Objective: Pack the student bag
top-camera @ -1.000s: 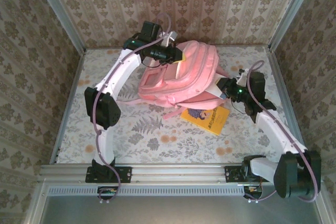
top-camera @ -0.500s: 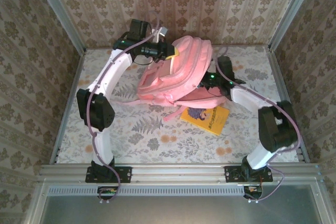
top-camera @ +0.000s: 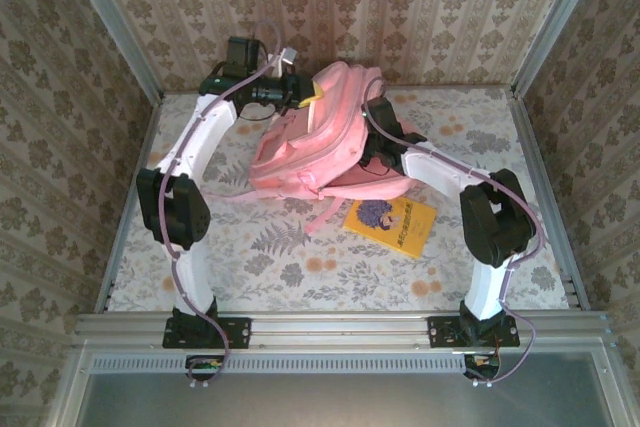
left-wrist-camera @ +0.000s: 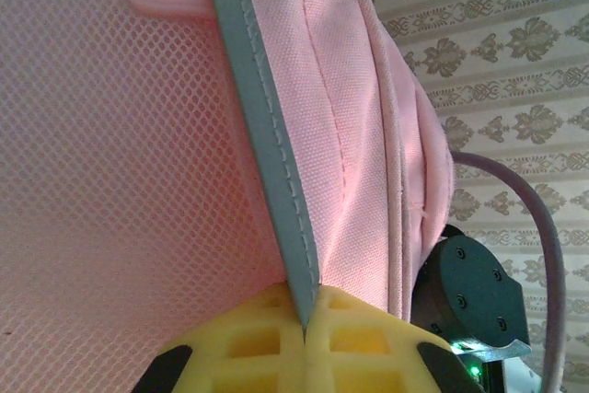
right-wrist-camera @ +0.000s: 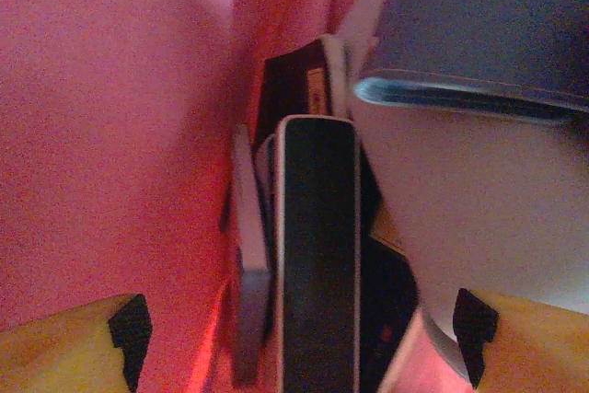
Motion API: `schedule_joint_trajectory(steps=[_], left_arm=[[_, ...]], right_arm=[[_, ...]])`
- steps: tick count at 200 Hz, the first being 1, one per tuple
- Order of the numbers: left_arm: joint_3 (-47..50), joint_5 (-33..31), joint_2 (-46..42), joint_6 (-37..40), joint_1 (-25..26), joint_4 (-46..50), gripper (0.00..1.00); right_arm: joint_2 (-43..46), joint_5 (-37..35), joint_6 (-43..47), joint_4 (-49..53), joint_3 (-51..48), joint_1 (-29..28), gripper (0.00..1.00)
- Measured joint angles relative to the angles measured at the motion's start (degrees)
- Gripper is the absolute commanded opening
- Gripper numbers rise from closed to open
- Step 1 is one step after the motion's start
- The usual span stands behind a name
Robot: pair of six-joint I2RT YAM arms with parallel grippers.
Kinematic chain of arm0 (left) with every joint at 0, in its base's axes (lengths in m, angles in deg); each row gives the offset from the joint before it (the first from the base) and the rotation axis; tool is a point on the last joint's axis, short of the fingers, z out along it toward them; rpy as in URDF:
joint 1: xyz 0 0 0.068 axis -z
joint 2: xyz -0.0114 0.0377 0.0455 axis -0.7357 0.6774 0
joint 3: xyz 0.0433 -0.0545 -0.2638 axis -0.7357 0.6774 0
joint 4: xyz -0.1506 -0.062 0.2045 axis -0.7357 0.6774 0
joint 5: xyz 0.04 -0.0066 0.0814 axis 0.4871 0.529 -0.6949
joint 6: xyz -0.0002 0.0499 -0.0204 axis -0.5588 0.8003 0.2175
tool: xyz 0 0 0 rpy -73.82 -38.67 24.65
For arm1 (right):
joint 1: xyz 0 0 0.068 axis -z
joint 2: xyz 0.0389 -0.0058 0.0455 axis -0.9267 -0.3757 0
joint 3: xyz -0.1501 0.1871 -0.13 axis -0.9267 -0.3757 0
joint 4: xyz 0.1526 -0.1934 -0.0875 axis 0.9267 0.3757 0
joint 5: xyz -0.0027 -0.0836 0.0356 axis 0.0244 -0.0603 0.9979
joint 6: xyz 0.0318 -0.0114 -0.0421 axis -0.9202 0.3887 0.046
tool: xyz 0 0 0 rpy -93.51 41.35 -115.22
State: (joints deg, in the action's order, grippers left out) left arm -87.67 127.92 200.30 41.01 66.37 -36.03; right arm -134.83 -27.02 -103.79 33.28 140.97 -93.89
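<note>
The trim goes with my left gripper away from the right gripper toward the bare floral tabletop beside the bag for release next, since the bag's top stands lifted.
The student bag [top-camera: 320, 137], big, soft and pink, lies at the back of the table, its top lifted toward the wall. My left gripper [top-camera: 305, 95] is shut on the grey trim [left-wrist-camera: 267, 135] on the bag's outer front pocket; in the left wrist view the yellow pads [left-wrist-camera: 308, 306] pinch that trim, with pink mesh [left-wrist-camera: 110, 181] to the left. My right gripper [right-wrist-camera: 299, 329] is inside the bag, fingers wide apart. A black flat item with white edges [right-wrist-camera: 317, 255] stands between them, touching neither. Beside it are a grey slab [right-wrist-camera: 248, 264] and a blue-edged book [right-wrist-camera: 479, 34].
A yellow book [top-camera: 392, 223] lies flat on the floral table just in front of the bag, near my right arm [top-camera: 440, 162]. Pink straps [top-camera: 320, 215] trail off the bag's front. Patterned walls close in the back and both sides.
My right arm swung from the table's right side into the bag's opening, and its jaws opened. My left gripper pulled the bag's edge back and left.
</note>
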Motion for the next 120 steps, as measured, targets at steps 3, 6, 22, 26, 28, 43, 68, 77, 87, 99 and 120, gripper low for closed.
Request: schedule_joint_trajectory(steps=[3,6,22,26,28,43,68,77,87,99,120], left_arm=[[0.0,0.0,0.0,0.0,-0.1,-0.1,0.0],[0.1,0.0,-0.1,-0.1,-0.2,-0.1,0.0],[1.2,0.0,-0.7,-0.9,-0.8,-0.8,0.0],[1.7,-0.1,-1.0,-1.1,-1.1,-1.2,0.0],[1.9,-0.2,-1.1,-1.2,-1.2,-1.3,0.0],[3.3,-0.5,-2.3,-1.4,-2.4,-2.2,0.0],[5.9,-1.1,-4.7,-1.2,-3.8,-2.2,0.0],[7.3,-2.0,-5.9,-1.0,-4.1,-2.2,0.0],[9.0,-3.0,-7.3,-0.6,-4.5,-2.2,0.0],[10.4,-5.3,-8.6,0.1,-5.1,-2.3,0.0],[11.2,-8.9,-9.3,2.1,-6.1,-1.7,0.0]], right_arm=[[0.3,0.0,0.2,0.2,-0.2,0.1,0.9],[0.6,0.0,0.5,0.4,-0.4,0.2,0.91],[2.8,0.3,2.3,1.2,-1.3,0.5,0.93],[3.4,0.5,2.8,1.2,-1.6,0.6,0.93],[3.8,0.6,3.1,1.3,-1.8,0.6,0.93],[6.8,1.0,4.6,1.7,-3.3,1.0,0.93],[12.6,0.4,6.9,3.0,-7.0,1.8,0.92],[15.4,-0.8,7.7,4.3,-9.1,2.6,0.92],[18.4,-2.6,8.6,6.1,-11.5,3.5,0.92],[23.2,-5.2,9.6,8.1,-14.9,5.1,0.92],[32.5,-10.1,10.8,10.8,-21.4,8.4,0.92]])
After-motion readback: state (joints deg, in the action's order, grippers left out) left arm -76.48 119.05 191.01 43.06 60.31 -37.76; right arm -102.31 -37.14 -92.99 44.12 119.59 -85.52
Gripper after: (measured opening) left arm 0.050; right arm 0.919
